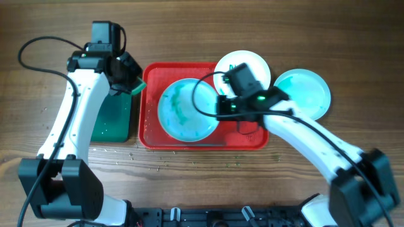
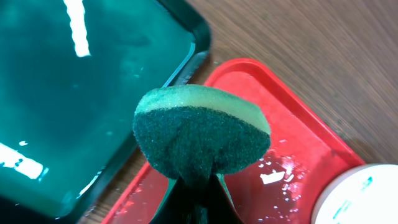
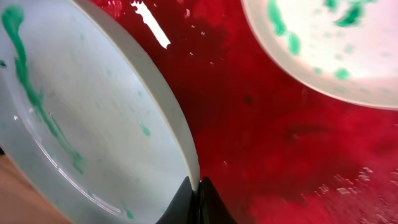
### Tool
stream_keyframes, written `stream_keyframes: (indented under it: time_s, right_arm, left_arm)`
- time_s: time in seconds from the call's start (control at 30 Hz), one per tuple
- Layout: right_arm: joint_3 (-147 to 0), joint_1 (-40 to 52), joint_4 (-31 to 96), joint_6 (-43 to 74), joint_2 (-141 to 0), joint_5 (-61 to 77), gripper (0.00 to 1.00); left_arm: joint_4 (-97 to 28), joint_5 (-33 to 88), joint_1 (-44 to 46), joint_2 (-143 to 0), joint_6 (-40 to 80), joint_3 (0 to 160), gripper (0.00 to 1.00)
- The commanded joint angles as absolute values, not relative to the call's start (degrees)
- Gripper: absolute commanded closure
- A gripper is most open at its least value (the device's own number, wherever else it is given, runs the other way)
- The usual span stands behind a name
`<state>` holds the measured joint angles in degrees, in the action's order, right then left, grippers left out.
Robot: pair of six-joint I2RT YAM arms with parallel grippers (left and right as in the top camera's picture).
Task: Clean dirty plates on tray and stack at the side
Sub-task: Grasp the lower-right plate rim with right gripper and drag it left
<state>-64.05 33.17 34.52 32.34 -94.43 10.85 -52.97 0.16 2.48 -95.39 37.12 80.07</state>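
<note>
The plate still has teal-green streaks on it, so the right gripper will next carry the plate across the red tray toward the green sponge and let go of the plate's rim there.
The red tray [image 1: 252,142] lies mid-table. A white plate with teal-green streaks [image 1: 185,110] is held up above it. My right gripper [image 1: 222,104] is shut on this plate's right rim; the right wrist view shows the rim [image 3: 93,124] pinched between the fingers [image 3: 198,185]. A second plate [image 1: 252,63], white with small green marks, lies over the tray's far right corner and also shows in the right wrist view [image 3: 323,43]. A third, teal-smeared plate [image 1: 306,93] lies on the table to the right. My left gripper [image 1: 134,85] is shut on a green sponge [image 2: 202,134] above the tray's left edge.
A dark green tray [image 1: 113,120] lies left of the red tray and also shows in the left wrist view [image 2: 74,93]. Water drops wet the red tray floor [image 2: 298,149] and the table in front of it. Bare wooden table surrounds everything.
</note>
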Motion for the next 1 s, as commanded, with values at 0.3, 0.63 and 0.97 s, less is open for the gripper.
stream_keyframes:
  time_s: [0.3,0.63,0.97]
  right_arm:
    - [-78.50,35.51,35.48,27.35,-116.33,11.66,0.85]
    - [-78.50,34.74,29.56,27.07,-120.81,14.85,0.78]
    - [-78.50,34.72,29.61,27.55,-120.99,15.11,0.96]
  left_arm:
    - [-55.18,-1.13,0.54,-94.94,36.18,79.70,0.96]
    - [-54.87,-1.10,1.54,-96.16,36.21,79.35,0.96]
    - [-47.59,-1.04,9.61,-97.32,24.73,67.44,0.96]
